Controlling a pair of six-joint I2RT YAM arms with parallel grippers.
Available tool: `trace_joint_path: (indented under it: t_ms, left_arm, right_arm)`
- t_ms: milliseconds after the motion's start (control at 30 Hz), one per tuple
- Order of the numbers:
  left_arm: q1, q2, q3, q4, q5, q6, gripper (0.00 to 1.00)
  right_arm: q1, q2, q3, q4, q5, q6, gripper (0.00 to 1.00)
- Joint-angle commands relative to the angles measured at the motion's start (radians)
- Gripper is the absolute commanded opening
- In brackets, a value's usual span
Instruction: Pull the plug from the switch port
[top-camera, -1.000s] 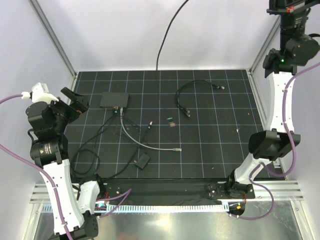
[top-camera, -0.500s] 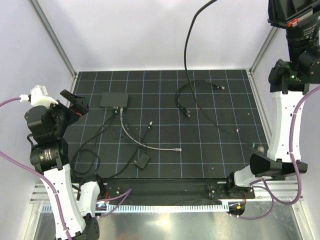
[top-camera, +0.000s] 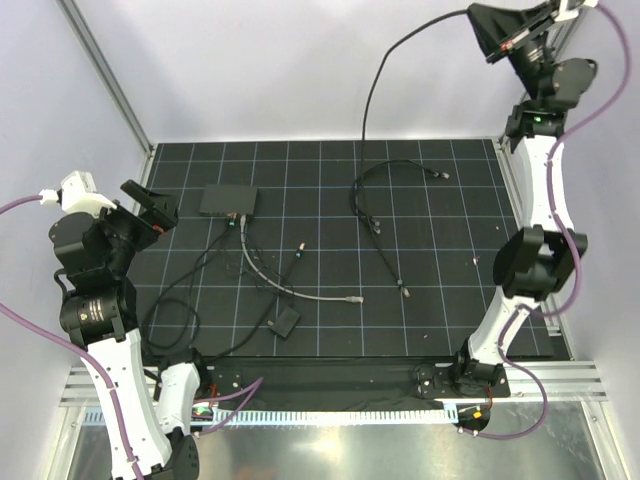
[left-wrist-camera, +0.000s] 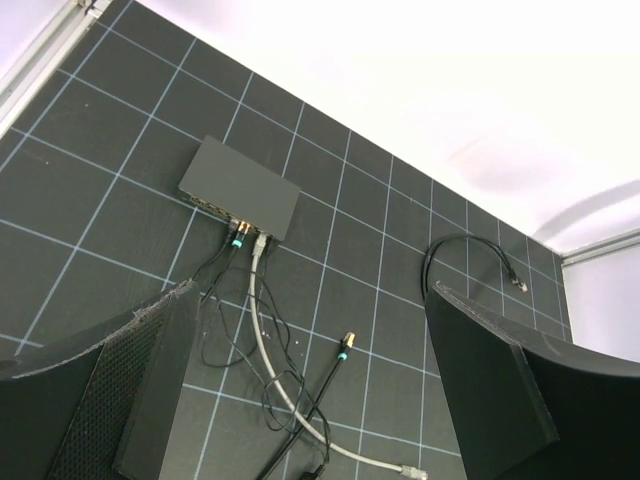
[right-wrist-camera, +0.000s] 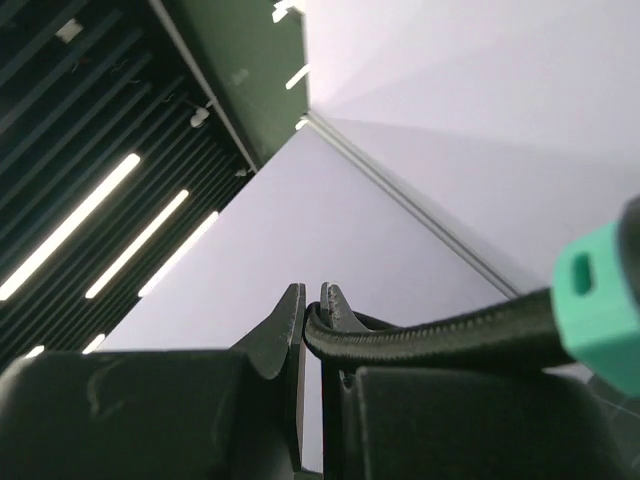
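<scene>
My right gripper moves down toward the mat's bare far corner below next and releases the cable there, since the black cable (top-camera: 366, 100) already hangs clear of the switch.
The switch (top-camera: 228, 200) (left-wrist-camera: 240, 188) lies flat at the back left of the gridded mat. Cable plugs (top-camera: 236, 222) (left-wrist-camera: 238, 240) sit in the ports on its near edge. My left gripper (top-camera: 152, 202) (left-wrist-camera: 310, 400) hangs open just left of the switch and touches nothing. High at the top right, my right gripper (top-camera: 478, 18) (right-wrist-camera: 310, 300) is shut on a black cable (top-camera: 366, 100) (right-wrist-camera: 430, 340). A teal plug boot (right-wrist-camera: 600, 300) shows close beside its fingers. That cable droops to the mat, and its loose end (top-camera: 405, 293) rests there.
A grey cable (top-camera: 300, 292) runs from the switch to mid-mat. A small black block (top-camera: 285, 322) on a thin cable lies near the front. A loose teal-tipped black lead (top-camera: 300, 247) lies between them. Metal frame posts (top-camera: 105, 75) stand at the corners.
The right arm has swung down and leftward, bringing its gripper into the top view. The black cable went with it and its floor end slid toward the front. The left arm barely moved.
</scene>
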Motion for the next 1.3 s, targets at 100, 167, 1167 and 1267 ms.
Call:
trace_joint_path:
  t_ms: [100, 167, 1167, 1267]
  left_arm:
    - [0.001, 0.006, -0.02, 0.042, 0.025, 0.005, 1.0]
    - [0.001, 0.014, -0.026, 0.053, 0.033, 0.004, 1.0]
    - [0.003, 0.328, -0.132, 0.191, 0.2, -0.015, 0.87]
    - [0.003, 0.397, -0.116, 0.18, 0.251, 0.005, 0.86]
  right_arm:
    - [-0.01, 0.169, 0.047, 0.095, -0.036, -0.049, 0.01]
    - [-0.011, 0.219, 0.07, 0.008, -0.021, -0.101, 0.01]
    - [0.005, 0.39, -0.069, -1.055, 0.633, -0.869, 0.66]
    - [0.103, 0.237, -0.256, -0.973, 0.696, -0.909, 0.67]
